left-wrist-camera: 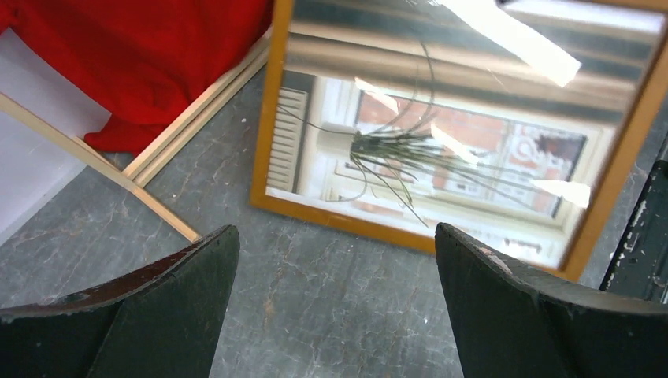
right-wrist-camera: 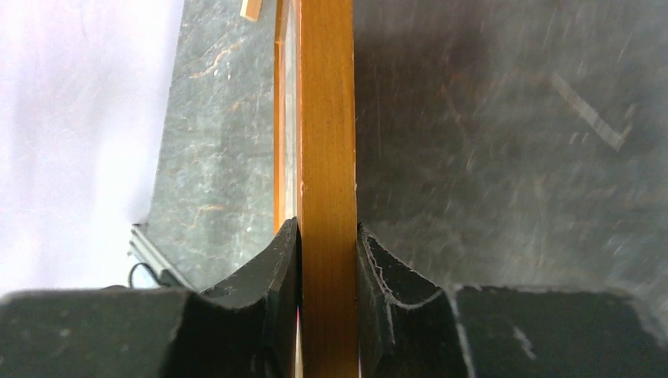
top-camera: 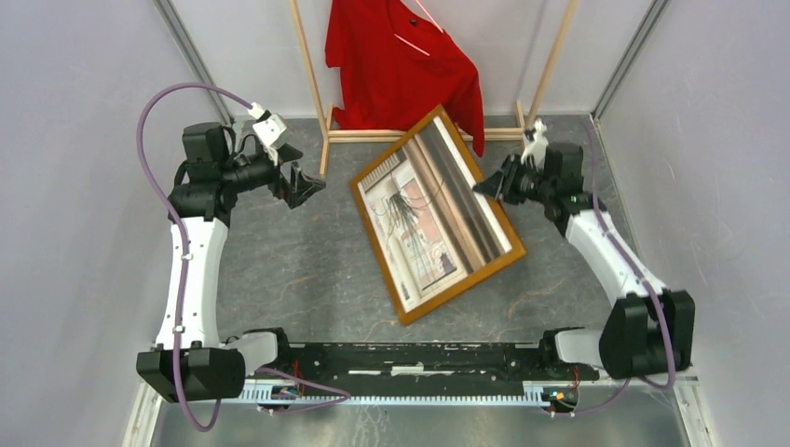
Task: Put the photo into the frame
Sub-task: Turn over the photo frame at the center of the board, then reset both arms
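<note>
My right gripper moves back and down to the grey tabletop below it next and releases the frame's bar there, because the frame [top-camera: 378, 252] is slanted.
The frame [top-camera: 378, 252], thin orange-brown wood, stands slanted in the middle of the table. The photo [top-camera: 433, 214], a grassy plant against a white and pink window front with stripes beside it, shows inside its border under a glossy surface with glare. My right gripper [top-camera: 486, 184] is shut on the frame's right rail. In the right wrist view the rail [right-wrist-camera: 327, 118] runs edge-on between the fingers of that gripper [right-wrist-camera: 328, 228]. My left gripper [top-camera: 312, 186] is open and empty, hovering left of the frame. In the left wrist view the frame's rail [left-wrist-camera: 346, 223] and the photo [left-wrist-camera: 425, 150] lie beyond this open gripper [left-wrist-camera: 335, 230].
A pale wooden clothes rack [top-camera: 373, 135] with a red shirt [top-camera: 401, 56] stands at the back, just behind the frame's top corner. Its base bars [left-wrist-camera: 102, 165] and the shirt [left-wrist-camera: 142, 55] show in the left wrist view. Grey walls close in both sides.
</note>
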### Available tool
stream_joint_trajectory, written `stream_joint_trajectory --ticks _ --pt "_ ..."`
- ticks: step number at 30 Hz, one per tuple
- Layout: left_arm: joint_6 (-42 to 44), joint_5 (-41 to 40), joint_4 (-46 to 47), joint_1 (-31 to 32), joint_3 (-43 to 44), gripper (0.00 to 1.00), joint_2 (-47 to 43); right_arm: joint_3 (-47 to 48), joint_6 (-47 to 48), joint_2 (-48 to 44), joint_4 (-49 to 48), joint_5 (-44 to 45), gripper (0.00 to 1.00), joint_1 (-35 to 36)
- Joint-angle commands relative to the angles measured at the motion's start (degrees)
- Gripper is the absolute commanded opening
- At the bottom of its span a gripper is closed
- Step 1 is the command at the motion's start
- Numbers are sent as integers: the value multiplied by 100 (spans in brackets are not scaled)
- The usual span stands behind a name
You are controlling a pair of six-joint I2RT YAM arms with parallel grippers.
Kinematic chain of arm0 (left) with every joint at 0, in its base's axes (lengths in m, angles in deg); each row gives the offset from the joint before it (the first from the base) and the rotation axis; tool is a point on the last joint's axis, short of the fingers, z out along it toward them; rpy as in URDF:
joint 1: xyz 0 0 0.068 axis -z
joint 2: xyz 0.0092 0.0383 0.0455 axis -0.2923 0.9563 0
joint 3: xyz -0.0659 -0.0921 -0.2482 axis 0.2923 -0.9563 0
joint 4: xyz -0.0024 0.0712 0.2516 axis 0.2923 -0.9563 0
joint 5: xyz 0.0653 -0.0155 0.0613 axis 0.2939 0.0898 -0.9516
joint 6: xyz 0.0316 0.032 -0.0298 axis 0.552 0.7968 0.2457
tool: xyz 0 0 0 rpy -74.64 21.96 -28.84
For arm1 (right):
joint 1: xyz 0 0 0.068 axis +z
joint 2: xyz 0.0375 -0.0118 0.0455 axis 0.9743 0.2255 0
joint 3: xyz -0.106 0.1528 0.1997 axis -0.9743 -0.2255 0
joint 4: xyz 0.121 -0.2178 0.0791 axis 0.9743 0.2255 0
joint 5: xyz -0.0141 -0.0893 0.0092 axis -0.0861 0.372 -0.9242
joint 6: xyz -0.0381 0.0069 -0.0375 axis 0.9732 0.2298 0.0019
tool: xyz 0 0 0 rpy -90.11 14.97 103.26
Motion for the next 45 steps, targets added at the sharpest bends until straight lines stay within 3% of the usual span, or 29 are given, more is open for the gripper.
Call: stream_joint_trajectory --ticks 1,4,10,17,21,23,24,25,31,35,40,42,45 --pt "-160 -174 -159 -40 36 100 -29 -1929 -752 -1121 -1534 143 14 65" --pt "50 -530 -522 -40 110 100 108 -3175 -1214 -1708 -2466 551 15 90" --pt "290 -1267 -822 -41 -211 100 191 -4729 -1801 -2432 -3457 1548 17 265" --pt "-18 -1546 -623 -41 -813 100 279 -5420 -2061 -1921 -4301 2499 26 845" --pt "-57 -1837 -273 -61 -1270 100 293 -5233 -1611 -1674 -4026 2829 42 869" --pt "-27 -1914 -144 -74 -1483 100 287 -5063 -1288 -1661 -3784 3013 66 868" --pt "-23 -1932 -90 -88 -1553 100 300 -4977 -1142 -1652 -3641 3088 90 865" --pt "-25 -1955 -54 -99 -1606 100 325 -4870 -1020 -1645 -3466 3181 98 866" --pt "-203 -2055 374 -256 -1835 100 479 -4353 -163 -1918 -2433 4369 98 867" --pt "-623 -2165 1371 -466 -2318 100 485 -4185 322 -2413 -2091 5997 98 835" --pt "-1650 -2665 3630 -492 -3657 100 403 -4297 1241 -2406 -2597 8234 98 816" --pt "-1948 -2586 4596 -494 -4256 100 456 -4378 1410 -2143 -2887 8910 98 799" --pt "-2300 -2618 6040 -497 -4911 100 629 -4512 1535 -1780 -3317 9211 98 674"
